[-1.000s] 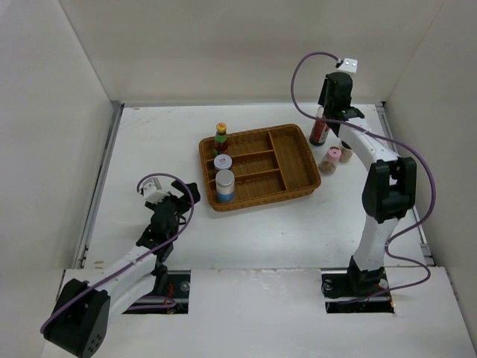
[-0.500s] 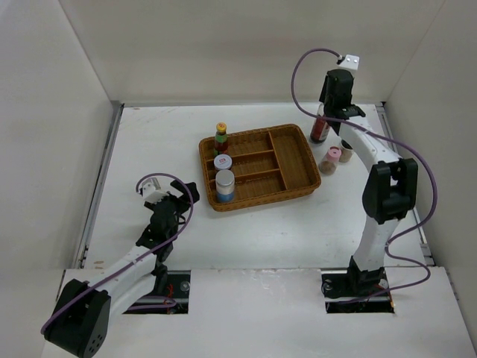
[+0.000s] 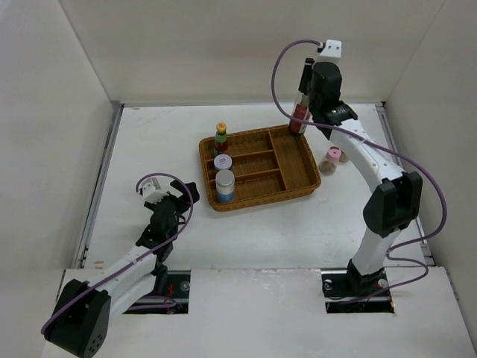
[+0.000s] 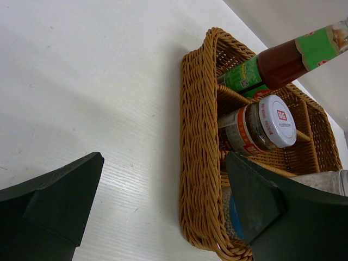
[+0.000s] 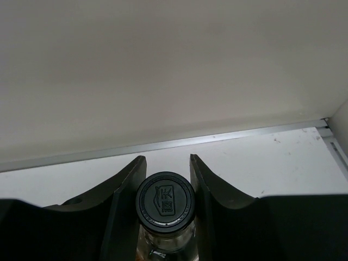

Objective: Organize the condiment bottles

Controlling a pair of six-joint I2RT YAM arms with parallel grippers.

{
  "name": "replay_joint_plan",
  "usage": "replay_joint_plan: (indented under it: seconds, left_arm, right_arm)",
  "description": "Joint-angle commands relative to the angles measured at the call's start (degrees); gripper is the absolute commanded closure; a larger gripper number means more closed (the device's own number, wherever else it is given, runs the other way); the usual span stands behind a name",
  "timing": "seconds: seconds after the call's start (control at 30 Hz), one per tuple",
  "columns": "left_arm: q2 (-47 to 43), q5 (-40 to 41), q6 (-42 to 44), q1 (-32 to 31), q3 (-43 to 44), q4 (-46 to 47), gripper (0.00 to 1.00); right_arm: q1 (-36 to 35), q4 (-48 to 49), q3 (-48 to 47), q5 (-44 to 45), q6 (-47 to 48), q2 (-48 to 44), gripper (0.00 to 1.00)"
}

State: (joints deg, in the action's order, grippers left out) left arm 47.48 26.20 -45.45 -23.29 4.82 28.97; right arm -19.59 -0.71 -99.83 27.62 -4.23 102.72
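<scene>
The robot's right hand will next go to its left in the top view and down to the empty compartment's far end (image 3: 288, 146), and let go there.
My right gripper (image 3: 305, 95) is shut on the neck of the tall dark-sauce bottle (image 3: 299, 118), which hangs above the back right corner of the wicker tray (image 3: 311, 161). In the right wrist view the black cap (image 5: 165, 202) sits between the fingers of that gripper (image 5: 167, 159). In the tray's left compartments stand the green-red bottle (image 3: 220, 138), the white-lidded jar (image 3: 222, 162) and the blue-label shaker (image 3: 224, 186). The pink-lidded shaker (image 3: 332, 159) is on the table right of the tray. My left gripper (image 3: 182, 195) is open and empty, low at the left, facing the tray (image 4: 198, 136).
White walls close the table in at the back and on both sides. A metal strip (image 3: 100, 186) runs along the left edge. The right arm's forearm (image 3: 365, 153) reaches over the table right of the tray, near the pink-lidded shaker.
The right gripper closed on the dark-sauce bottle, lifted it off the table beside the tray and carried it left, over the tray's back right corner. The left arm has not moved.
</scene>
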Motion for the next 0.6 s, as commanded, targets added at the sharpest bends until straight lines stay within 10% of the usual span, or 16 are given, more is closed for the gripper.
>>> replay_joint_plan:
  seconds: [0.0, 0.57]
  left_arm:
    - [-0.2, -0.5, -0.4, 0.2, -0.3, 3.2, 0.0]
    - [-0.1, -0.5, -0.4, 0.2, -0.4, 3.2, 0.0]
  right_arm:
    - [-1.7, 8.2, -3.5, -0.1, 1.3, -2.1, 0.65]
    - [-4.6, 13.1, 2.0, -1.0, 1.2, 3.9, 0.63]
